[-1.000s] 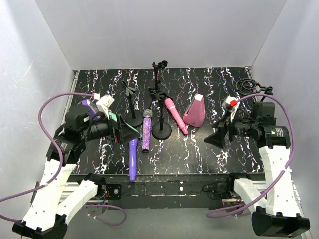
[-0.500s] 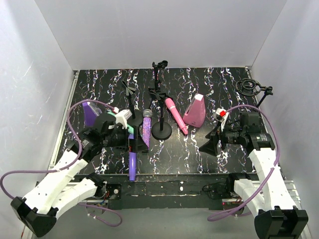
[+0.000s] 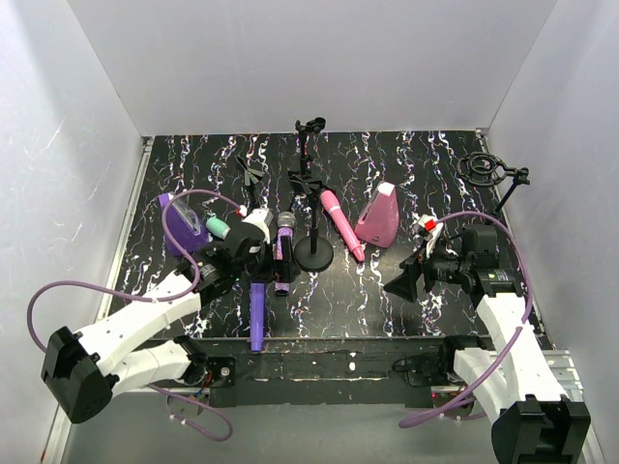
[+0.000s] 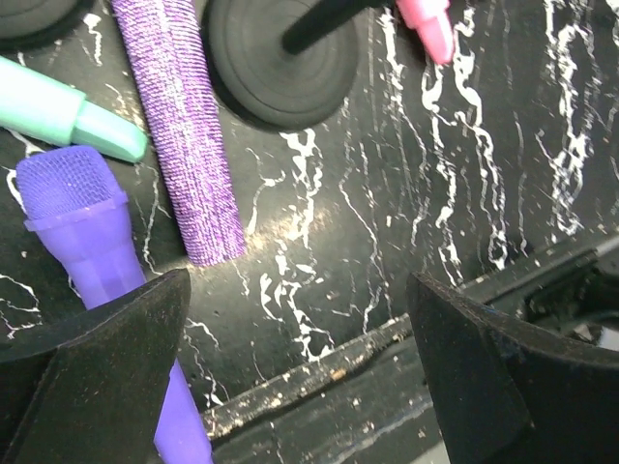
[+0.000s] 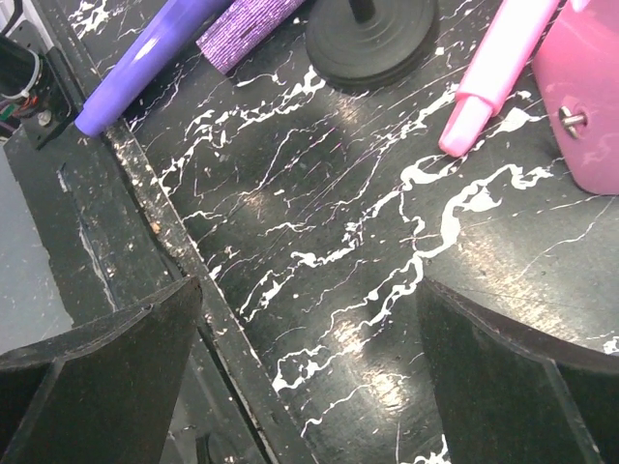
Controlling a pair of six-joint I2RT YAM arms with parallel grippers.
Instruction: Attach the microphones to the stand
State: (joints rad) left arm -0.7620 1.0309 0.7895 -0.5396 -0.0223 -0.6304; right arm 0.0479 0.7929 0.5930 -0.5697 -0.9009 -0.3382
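I should move my left gripper down and toward the left in its wrist view to straddle the glittery handle's near end point(image 3: 281, 287) point(image 4: 206, 220), because that end is clear of the stand's base.
My left gripper point(image 3: 273, 271) is open and empty, low over the handles of the plain purple microphone point(image 3: 257, 317) and the glittery purple microphone point(image 3: 283, 253). In the left wrist view the gripper point(image 4: 300, 387) frames bare table. The plain purple head point(image 4: 73, 198), the glittery handle point(image 4: 184, 135) and the mint green microphone point(image 4: 58, 106) lie ahead to its left. The pink microphone point(image 3: 340, 224) lies right of the stand point(image 3: 313, 253), whose round base also shows in the left wrist view point(image 4: 280, 58). My right gripper point(image 3: 401, 283) is open and empty over bare table point(image 5: 309, 377).
A pink wedge block point(image 3: 378, 215) stands right of the pink microphone. A purple wedge block point(image 3: 179, 220) is at the left beside the mint microphone point(image 3: 218, 227). A second stand point(image 3: 257, 198) is behind my left gripper. A black ring mount point(image 3: 486, 166) sits at back right.
My left arm has swung right and down from the left side to over the purple microphones. My right gripper has come down and moved slightly left and nearer. Both stay open.
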